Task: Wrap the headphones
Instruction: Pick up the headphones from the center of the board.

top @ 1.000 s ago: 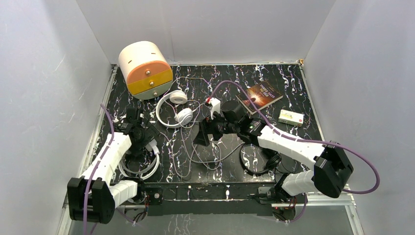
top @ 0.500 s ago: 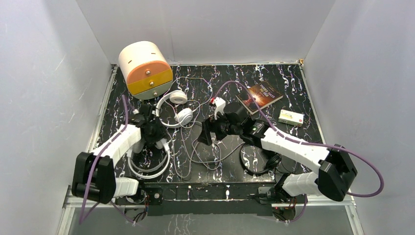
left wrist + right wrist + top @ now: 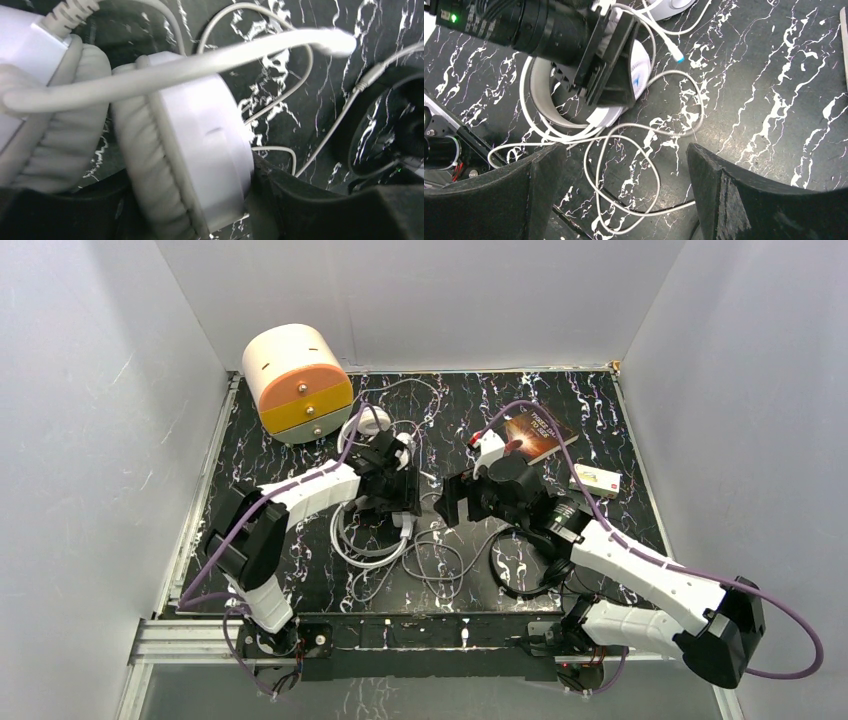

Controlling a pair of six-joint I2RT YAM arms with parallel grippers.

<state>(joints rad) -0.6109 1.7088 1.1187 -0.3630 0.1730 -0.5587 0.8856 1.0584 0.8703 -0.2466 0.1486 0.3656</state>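
Next, my right gripper moves to the left in the top view, down onto the white earcup that my left gripper still holds.
My left gripper [image 3: 400,495] is shut on an earcup [image 3: 195,150] of the big white over-ear headphones [image 3: 340,538] at the table's middle. Their headband hangs toward the near side and their cord [image 3: 435,560] lies in loose loops on the table. The right wrist view shows that gripper [image 3: 609,65] clamped across the earcup [image 3: 640,70]. My right gripper [image 3: 455,502] is open and empty just right of it, its jaws [image 3: 624,195] wide above the cord loops [image 3: 624,165]. The slimmer white on-ear headphones [image 3: 372,422] lie behind the left gripper, partly hidden. The small black headphones [image 3: 507,575] lie under my right arm.
A white and orange drawer box [image 3: 297,380] stands at the back left. A dark book [image 3: 535,435] and a small white box [image 3: 595,480] lie at the back right. White cords cross the table's middle, and a plug end [image 3: 679,57] lies loose.
My left arm has swung from the near left to the middle, carrying the big white headphones. My right gripper has drawn back to the right and a little farther from the near edge.
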